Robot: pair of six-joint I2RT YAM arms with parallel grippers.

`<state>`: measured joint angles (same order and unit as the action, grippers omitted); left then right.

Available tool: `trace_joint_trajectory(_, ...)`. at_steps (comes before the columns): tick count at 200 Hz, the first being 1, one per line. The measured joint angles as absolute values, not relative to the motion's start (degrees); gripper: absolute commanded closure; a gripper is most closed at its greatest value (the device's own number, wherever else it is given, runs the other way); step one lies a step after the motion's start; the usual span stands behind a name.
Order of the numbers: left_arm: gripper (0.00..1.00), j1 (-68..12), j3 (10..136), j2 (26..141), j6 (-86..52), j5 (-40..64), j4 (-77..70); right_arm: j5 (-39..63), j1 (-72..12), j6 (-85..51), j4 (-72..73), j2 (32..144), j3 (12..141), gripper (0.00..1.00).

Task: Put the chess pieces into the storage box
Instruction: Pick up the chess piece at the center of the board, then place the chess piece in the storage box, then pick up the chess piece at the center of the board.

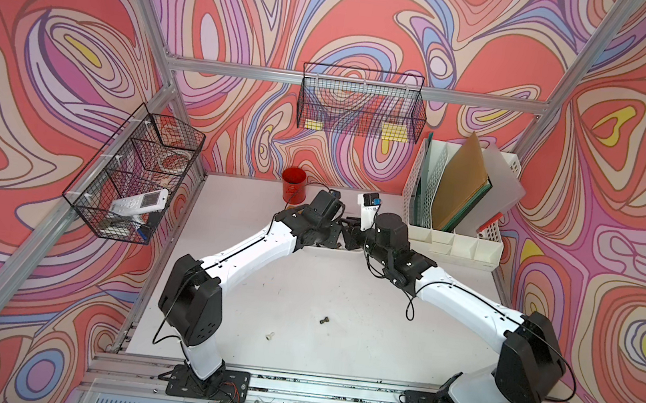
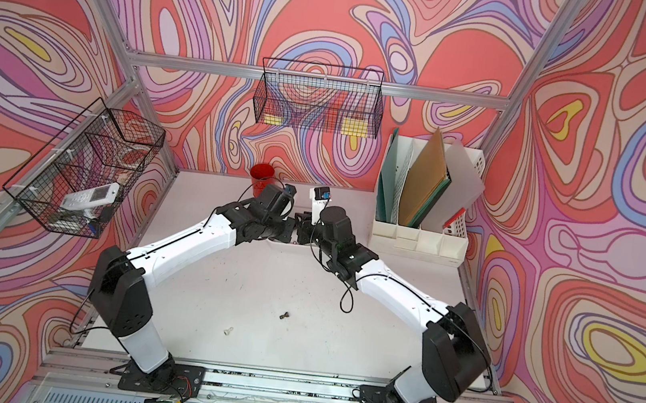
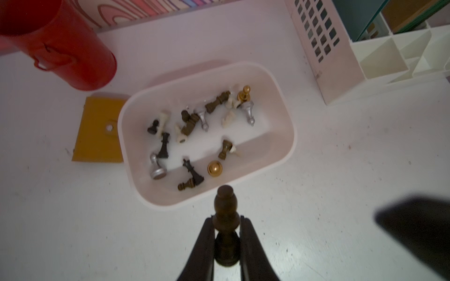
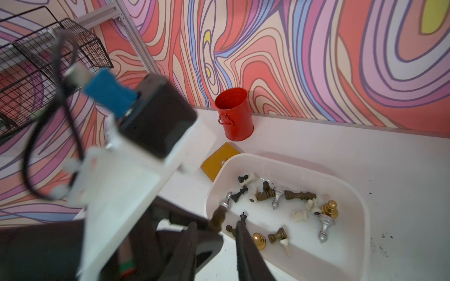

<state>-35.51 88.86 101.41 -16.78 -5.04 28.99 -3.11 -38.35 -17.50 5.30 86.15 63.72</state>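
Note:
The bronze and cream pair (image 3: 228,149) is in the storage box, farther outward. Next I need to move my left gripper outward past the storage box's near rim and let go of the chess piece above the pair.
My left gripper (image 3: 226,222) is shut on a dark bronze chess piece (image 3: 225,204), held just outside the near rim of the storage box (image 3: 285,109). The white box holds several chess pieces (image 3: 190,121) lying scattered over its floor: bronze, black, silver, gold and cream. My right gripper (image 4: 216,226) is open beside the box (image 4: 360,202), its fingers apart and gripping nothing; the held piece (image 4: 218,217) shows beyond them. In both top views the arms hide the box. Two loose pieces lie on the table: a dark one (image 1: 324,320) (image 2: 284,315) and a pale one (image 1: 269,335) (image 2: 229,330).
A red cup (image 1: 293,184) (image 3: 68,56) (image 4: 233,114) stands at the back wall. A flat yellow plate (image 3: 97,131) (image 4: 216,158) lies against the box. The white file organiser (image 1: 460,194) fills the back right. Wire baskets (image 1: 360,102) (image 1: 136,175) hang on the walls.

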Motion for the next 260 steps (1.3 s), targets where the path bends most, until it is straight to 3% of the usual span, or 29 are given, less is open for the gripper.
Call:
trace_joint_trajectory(68,0.84,-31.75,100.29,125.78,-13.91,-1.67,15.40,-7.29,-38.22,-15.73,1.34,81.58,58.70,0.70)
trace_joint_trajectory(98,0.70,-31.51,100.29,127.63,-13.89,-0.99,14.50,-7.31,-38.24,-15.68,0.45,78.81,55.55,0.70)
trace_joint_trajectory(128,0.61,-31.51,100.31,127.24,-13.98,-0.60,12.51,-7.27,-38.22,-15.31,-0.69,78.19,55.02,0.70)
trace_joint_trajectory(207,0.59,-31.18,92.73,115.02,-14.96,-1.41,12.47,5.74,-38.65,-8.43,-8.47,78.61,55.72,0.68)
trace_joint_trajectory(260,0.59,-29.12,84.93,101.01,-17.41,-1.15,19.42,10.94,-49.04,3.88,-20.75,89.34,62.37,0.68)
